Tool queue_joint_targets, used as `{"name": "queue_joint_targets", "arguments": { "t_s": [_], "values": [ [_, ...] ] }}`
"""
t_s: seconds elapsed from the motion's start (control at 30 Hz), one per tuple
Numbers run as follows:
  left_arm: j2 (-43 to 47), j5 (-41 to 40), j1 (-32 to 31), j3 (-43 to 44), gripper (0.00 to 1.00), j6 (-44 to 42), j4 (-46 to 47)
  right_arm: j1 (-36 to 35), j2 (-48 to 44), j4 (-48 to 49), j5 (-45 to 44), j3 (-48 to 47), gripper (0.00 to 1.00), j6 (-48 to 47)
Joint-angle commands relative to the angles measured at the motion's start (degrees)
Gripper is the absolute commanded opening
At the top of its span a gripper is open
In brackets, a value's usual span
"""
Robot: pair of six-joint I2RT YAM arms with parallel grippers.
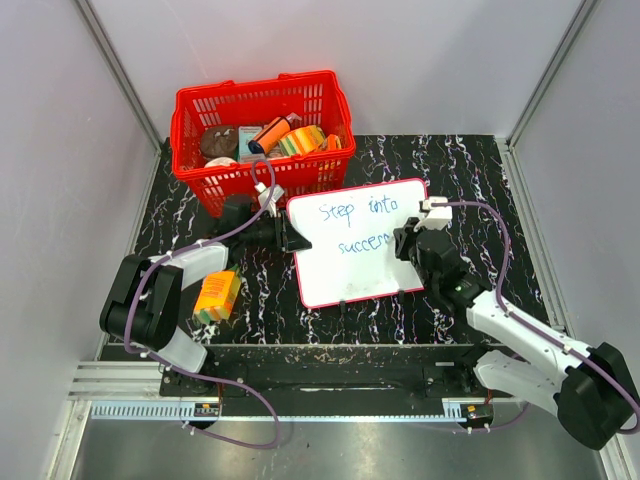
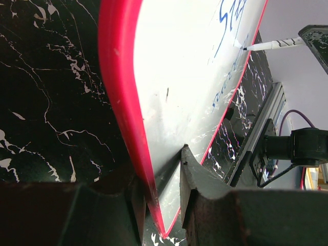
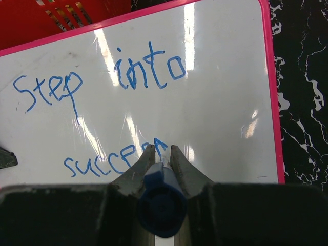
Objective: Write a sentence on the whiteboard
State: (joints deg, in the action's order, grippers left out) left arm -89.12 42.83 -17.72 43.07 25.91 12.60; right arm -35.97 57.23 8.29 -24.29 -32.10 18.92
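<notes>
The right gripper finishes the word next, lifts, shifts to the right in the top view, lowers the marker (image 3: 163, 205) and releases it beside the board, where bare marble shows.
The whiteboard (image 1: 352, 262), white with a thin red frame, lies on the black marble table, tilted up at its left edge. My left gripper (image 1: 290, 238) is shut on that edge, the red frame (image 2: 120, 102) pinched between its fingers (image 2: 205, 184). The sentence (image 3: 102, 82) is in blue: "Step into" above, "succes" and a part-drawn last letter below. My right gripper (image 3: 162, 152) is shut on a blue-capped marker (image 3: 163, 205) over the second line's end. The left wrist view shows the marker (image 2: 271, 44) with its tip on the board.
A red basket (image 1: 262, 135) holding several items stands just behind the board's top left corner. An orange and yellow block (image 1: 217, 296) lies on the table by the left arm. The table's rail (image 1: 300, 375) runs along the near edge.
</notes>
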Motion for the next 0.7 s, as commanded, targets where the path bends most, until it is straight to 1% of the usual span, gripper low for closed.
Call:
{"name": "queue_joint_targets", "arguments": {
  "t_s": [0.0,0.27,0.67],
  "values": [
    [-3.2,-13.8,-1.4,-1.0,0.00,-9.9,-5.2,0.5,-1.0,-2.8,-1.3,1.1,0.00,0.6],
    [-3.2,-13.9,-1.4,-1.0,0.00,-9.9,-5.2,0.5,-1.4,-3.4,-0.9,1.8,0.00,0.9],
    [-3.2,-14.0,-1.4,-1.0,0.00,-9.9,-5.2,0.5,-0.6,-1.4,3.4,2.5,0.00,2.4]
  ]
}}
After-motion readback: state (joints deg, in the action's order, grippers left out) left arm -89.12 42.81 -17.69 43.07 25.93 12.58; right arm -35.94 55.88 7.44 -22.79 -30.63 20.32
